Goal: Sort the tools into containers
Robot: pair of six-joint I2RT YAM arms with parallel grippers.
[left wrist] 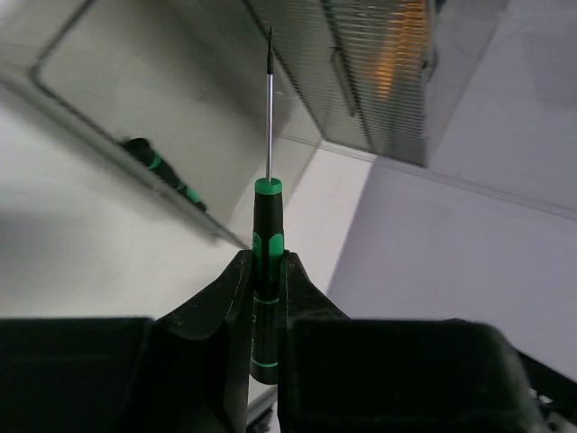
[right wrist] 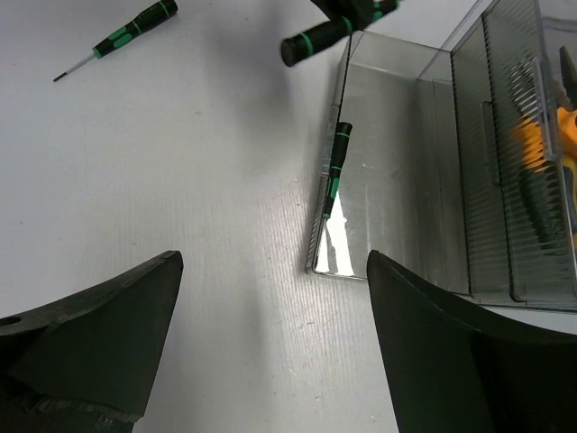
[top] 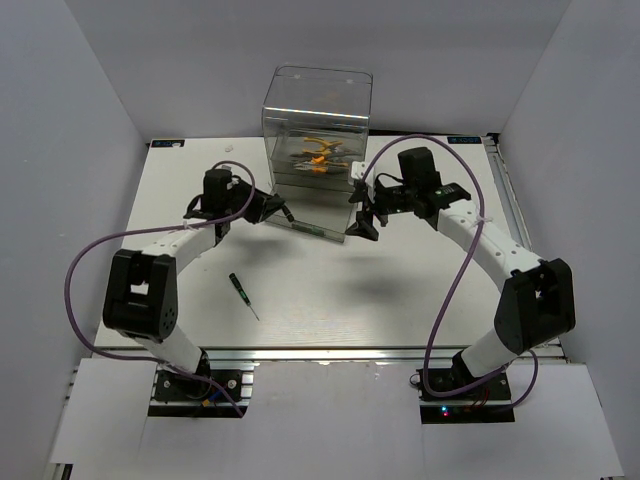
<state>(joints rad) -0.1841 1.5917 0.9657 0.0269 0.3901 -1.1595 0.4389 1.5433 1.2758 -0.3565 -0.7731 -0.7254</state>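
The loose screwdriver's handle [top: 239, 288] [right wrist: 136, 27] is still outside the drawer, so my right gripper will swing back and to the left in the top view, then go down onto it.
My left gripper [left wrist: 264, 262] is shut on the black-green handle of a screwdriver [left wrist: 268, 225], its thin shaft pointing over the pulled-out bottom drawer [left wrist: 135, 99]. A second screwdriver [left wrist: 167, 171] lies inside that drawer, also seen in the right wrist view [right wrist: 335, 162]. A third screwdriver [top: 242, 294] lies loose on the table in front of the left arm. The clear box [top: 318, 130] stands at the back centre with orange pliers [top: 320, 155] in an upper drawer. My right gripper [right wrist: 275, 271] is open and empty just off the open drawer's [right wrist: 388, 207] right front corner.
The open drawer [top: 310, 226] juts from the box toward the arms, between the left gripper [top: 280, 212] and the right gripper [top: 365, 222]. Grey walls enclose the white table [top: 330, 300] on three sides. Purple cables loop beside both arms.
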